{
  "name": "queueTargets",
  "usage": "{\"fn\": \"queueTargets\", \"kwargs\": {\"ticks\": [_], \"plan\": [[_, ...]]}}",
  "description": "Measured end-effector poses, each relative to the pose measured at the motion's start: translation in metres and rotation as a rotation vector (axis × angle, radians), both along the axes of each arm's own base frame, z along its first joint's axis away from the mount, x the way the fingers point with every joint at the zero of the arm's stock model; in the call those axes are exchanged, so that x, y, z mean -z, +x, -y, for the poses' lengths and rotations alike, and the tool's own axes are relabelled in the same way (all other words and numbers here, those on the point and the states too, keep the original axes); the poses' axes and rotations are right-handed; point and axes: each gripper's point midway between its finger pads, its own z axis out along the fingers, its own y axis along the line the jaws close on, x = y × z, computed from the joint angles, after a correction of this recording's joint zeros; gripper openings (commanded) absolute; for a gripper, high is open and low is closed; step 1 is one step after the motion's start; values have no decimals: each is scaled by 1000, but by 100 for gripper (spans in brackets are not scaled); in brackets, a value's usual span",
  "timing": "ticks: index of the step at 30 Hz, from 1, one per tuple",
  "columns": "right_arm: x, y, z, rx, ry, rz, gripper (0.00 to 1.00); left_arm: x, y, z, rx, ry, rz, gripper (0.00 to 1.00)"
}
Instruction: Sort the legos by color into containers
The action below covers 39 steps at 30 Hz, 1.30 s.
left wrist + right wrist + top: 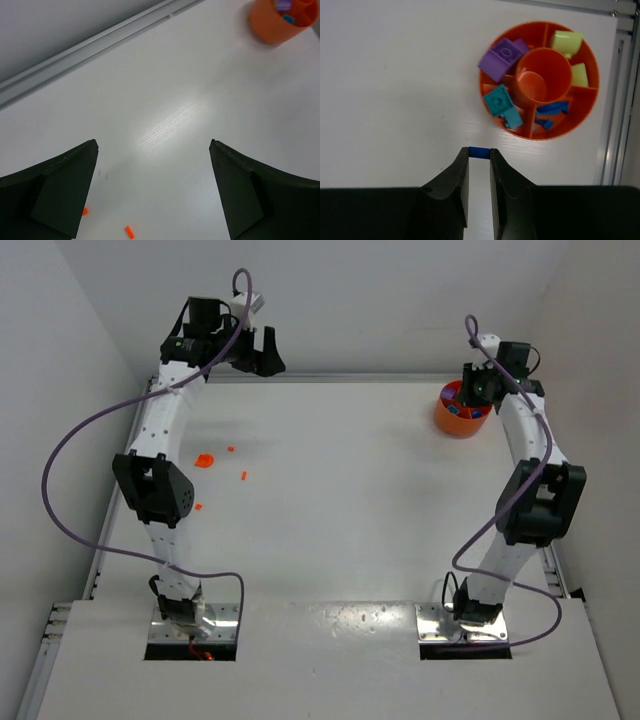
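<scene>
The robot's right gripper will next move down toward the right in the wrist view and release the matching blue lego, because the blue legos' compartment (477, 414) (554, 118) is below it there.
My right gripper (479, 157) is shut on a tiny blue lego (479, 152) pinched at its fingertips. It hangs just short of the orange round container (492, 102), which is split into compartments. These hold purple (503, 56), teal (500, 102), yellow-green (567, 41) and blue (551, 108) legos. From above, that gripper (478, 390) sits over the container (455, 423) at the back right. My left gripper (153, 145) is open and empty, raised at the back left (262, 355). Small orange-red legos (203, 459) lie scattered on the left of the table, two below my left fingers (129, 232).
A metal rail (75, 55) runs along the table's far edge against the white wall. Another rail (620, 100) borders the right side beside the container. Purple cables loop off both arms (60, 470).
</scene>
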Motion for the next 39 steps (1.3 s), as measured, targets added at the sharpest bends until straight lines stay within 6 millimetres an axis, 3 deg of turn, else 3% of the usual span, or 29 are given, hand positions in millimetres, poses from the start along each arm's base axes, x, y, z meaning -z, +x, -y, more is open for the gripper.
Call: {"fn": "queueTargets", "kwargs": {"ticks": [5,11,26,39], "plan": [[29,-2,48,100,-5,-102,0,41,6,-21,-75,84,-93,100],[51,6,75,152,0,-163,0,54,5,-31,-113,142,-118,100],[63,26,91,207,-8,-162,1,75,5,-43,-168,194,-165,100],[75,36,97,244,1,-169,33,78,7,-43,-186,207,-170,100]]}}
